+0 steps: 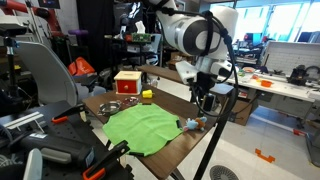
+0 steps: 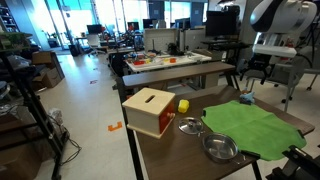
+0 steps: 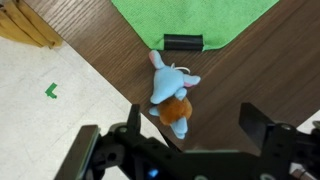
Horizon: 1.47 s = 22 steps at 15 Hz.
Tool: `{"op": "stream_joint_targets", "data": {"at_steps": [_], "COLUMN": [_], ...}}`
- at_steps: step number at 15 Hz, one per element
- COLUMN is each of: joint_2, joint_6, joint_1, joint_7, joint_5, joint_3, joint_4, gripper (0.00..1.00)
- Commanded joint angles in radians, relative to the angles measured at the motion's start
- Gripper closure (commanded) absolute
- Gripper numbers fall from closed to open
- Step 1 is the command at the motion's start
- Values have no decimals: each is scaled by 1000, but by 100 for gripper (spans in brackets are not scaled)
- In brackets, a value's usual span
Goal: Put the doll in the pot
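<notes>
I will next bring my gripper down onto the doll's orange-tan part and close from both sides, because the doll (image 1: 188, 124) lies between my open fingers.
The doll (image 3: 172, 95), blue with an orange-tan part, lies on the dark wood table near its edge, just off the corner of the green cloth (image 3: 195, 15). My gripper (image 3: 195, 130) is open and empty above it, with the doll nearer one finger than the other. In both exterior views the gripper (image 1: 205, 98) (image 2: 262, 70) hangs over the doll (image 1: 188, 124) (image 2: 247, 100) at the table's edge. The silver pot (image 2: 221, 149) (image 1: 108, 108) stands on the far side of the cloth from the doll.
A red-and-tan box (image 2: 150, 110) and a small yellow object (image 2: 183, 105) sit near the pot. A smaller silver piece (image 2: 190, 125) lies beside it. A small black item (image 3: 183, 42) rests at the cloth's edge. The floor (image 3: 51, 91) lies beyond the table edge beside the doll.
</notes>
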Motion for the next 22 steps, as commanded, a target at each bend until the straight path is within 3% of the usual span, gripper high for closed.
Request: {"op": "stream_joint_targets", "data": {"at_steps": [1, 5, 7, 8, 14, 17, 22], "joint_2": [113, 206, 239, 256, 330, 300, 173], "joint_6": [57, 43, 25, 23, -32, -13, 139], "joint_1": [-8, 10, 16, 18, 11, 17, 69], "joint_7": [80, 148, 165, 173, 215, 197, 110], "joint_5": [1, -22, -30, -34, -58, -60, -73], "joint_3": [11, -3, -7, -9, -10, -5, 20], "joint_4": [111, 217, 257, 277, 385, 354, 163], "gripper": [0, 0, 26, 35, 80, 100, 97]}}
